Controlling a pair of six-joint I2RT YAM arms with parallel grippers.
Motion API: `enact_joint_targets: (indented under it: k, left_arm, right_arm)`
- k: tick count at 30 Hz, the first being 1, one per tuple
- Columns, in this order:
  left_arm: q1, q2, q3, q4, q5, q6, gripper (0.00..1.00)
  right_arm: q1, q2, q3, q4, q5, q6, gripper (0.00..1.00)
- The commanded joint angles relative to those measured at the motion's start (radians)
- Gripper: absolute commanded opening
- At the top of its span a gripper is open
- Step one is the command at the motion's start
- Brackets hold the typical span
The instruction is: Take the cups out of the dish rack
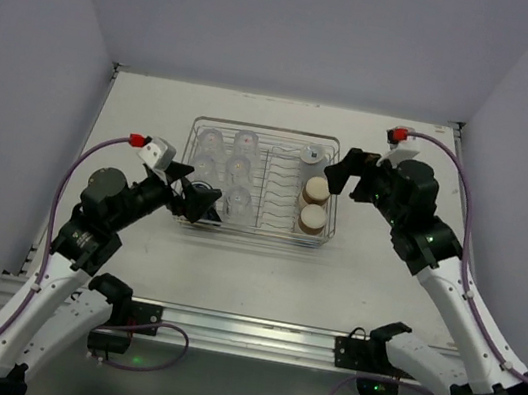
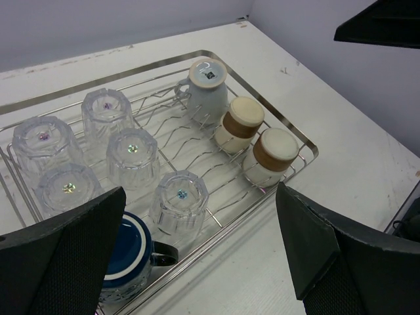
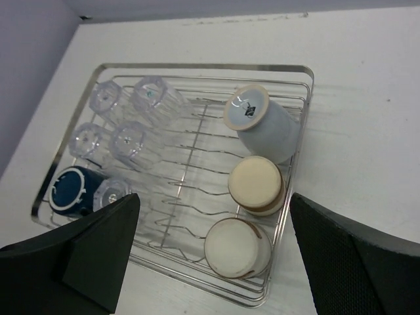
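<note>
My right gripper will move outward over its upturned base point(image 1: 314, 153) point(image 3: 247, 107), as the pale blue-white cup stands upside down beyond the tan cups, and then go down to close there.
The silver wire dish rack point(image 1: 265, 129) sits mid-table, all cups in it upside down. Several clear tumblers point(image 1: 219, 165) fill its left half, with a dark blue cup point(image 1: 206, 194) at the near left corner. On the right stand a pale blue-white cup point(image 1: 312, 153) and two tan cups point(image 1: 317, 188) point(image 1: 312, 218). My left gripper point(image 1: 189, 190) hovers open over the blue cup point(image 2: 121, 252) and nearest tumbler point(image 2: 180, 203). My right gripper point(image 1: 346, 174) hangs open just right of the rack, above the tan cups point(image 3: 257, 184) point(image 3: 237, 248). Neither holds anything.
White table point(image 1: 252, 267) runs between the rack and a metal rail point(image 1: 242, 331) at the near edge. Grey walls close in the left, right and back. Purple cables loop beside each arm.
</note>
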Motion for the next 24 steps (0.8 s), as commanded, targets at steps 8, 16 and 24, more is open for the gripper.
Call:
enact_joint_targets:
  k: [8, 16, 24]
  left_arm:
    - [0.010, -0.007, 0.021, -0.012, -0.015, 0.000, 1.00]
    - [0.007, -0.007, 0.011, -0.002, -0.028, -0.013, 1.00]
    - [0.003, -0.007, 0.010, -0.002, -0.033, -0.011, 1.00]
  right_arm:
    - [0.141, 0.305, 0.257, -0.209, 0.403, -0.159, 0.99]
    - [0.158, 0.554, 0.426, -0.230, 0.444, -0.211, 0.99]
    - [0.170, 0.743, 0.548, -0.207, 0.450, -0.264, 0.88]
